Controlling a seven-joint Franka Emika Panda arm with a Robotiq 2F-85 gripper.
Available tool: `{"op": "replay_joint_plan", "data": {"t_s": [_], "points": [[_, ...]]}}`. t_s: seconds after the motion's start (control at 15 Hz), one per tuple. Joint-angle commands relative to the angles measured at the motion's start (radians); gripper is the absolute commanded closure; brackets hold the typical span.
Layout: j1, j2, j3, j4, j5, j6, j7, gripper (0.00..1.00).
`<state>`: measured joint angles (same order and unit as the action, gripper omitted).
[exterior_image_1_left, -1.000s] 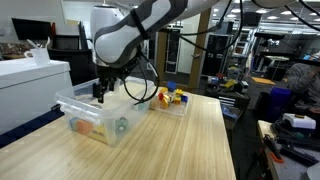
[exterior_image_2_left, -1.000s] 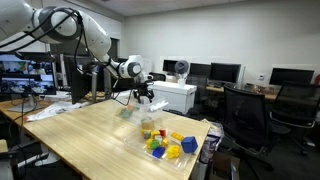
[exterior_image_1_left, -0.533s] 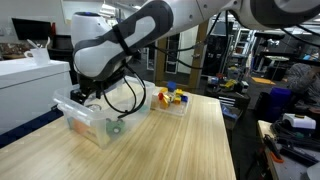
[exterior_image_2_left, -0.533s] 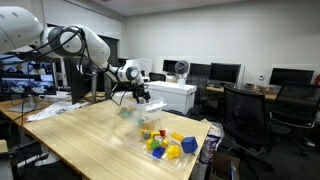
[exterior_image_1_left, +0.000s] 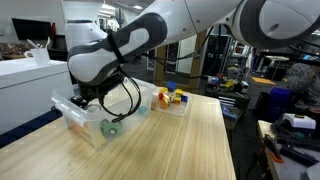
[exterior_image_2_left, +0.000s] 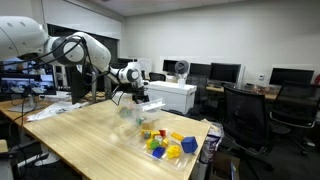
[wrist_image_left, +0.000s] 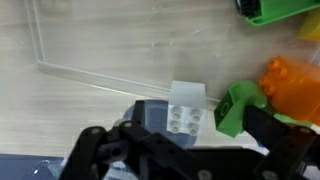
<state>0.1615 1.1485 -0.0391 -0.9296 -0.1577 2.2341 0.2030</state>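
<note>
My gripper closes low in the bin on the long sides of the white studded block (wrist_image_left: 188, 103) next.
My gripper (wrist_image_left: 207, 112) hangs low inside a clear plastic bin (wrist_image_left: 70, 70), with its fingers spread wide. A white studded block (wrist_image_left: 188, 103) and a green block (wrist_image_left: 234, 108) lie between the fingers, and neither is clamped. An orange block (wrist_image_left: 293, 85) lies to the right and another green piece (wrist_image_left: 275, 9) sits at the top right. In both exterior views the gripper (exterior_image_1_left: 90, 99) (exterior_image_2_left: 138, 97) is down in the bin (exterior_image_1_left: 72, 118) (exterior_image_2_left: 126, 112), and in exterior view 1 the arm hides some of the bin's contents.
The bin stands on a long wooden table (exterior_image_1_left: 170, 145). A second clear tray with several coloured blocks (exterior_image_1_left: 173, 99) (exterior_image_2_left: 165, 143) sits nearby on the table. Office chairs (exterior_image_2_left: 245, 115), desks and monitors stand around the table.
The arm has swung toward the bin's near end and lowered, bringing the gripper deeper into the bin. The tray of coloured blocks has not moved.
</note>
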Motion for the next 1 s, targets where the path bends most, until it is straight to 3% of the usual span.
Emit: {"op": "replay_joint_plan", "data": {"t_s": [0.0, 0.13, 0.2, 0.27, 0.47, 0.93], "points": [[0.008, 0.051, -0.029, 0.077, 0.023, -0.062, 0.069, 0.00], [-0.008, 0.101, -0.037, 0.174, 0.045, -0.100, 0.144, 0.50], [-0.008, 0.103, -0.037, 0.181, 0.051, -0.099, 0.153, 0.52], [-0.011, 0.115, -0.038, 0.207, 0.060, -0.084, 0.165, 0.76], [-0.018, 0.102, -0.025, 0.206, 0.052, -0.061, 0.165, 0.85], [-0.024, 0.035, 0.053, 0.182, 0.056, 0.026, 0.047, 0.85]]}}
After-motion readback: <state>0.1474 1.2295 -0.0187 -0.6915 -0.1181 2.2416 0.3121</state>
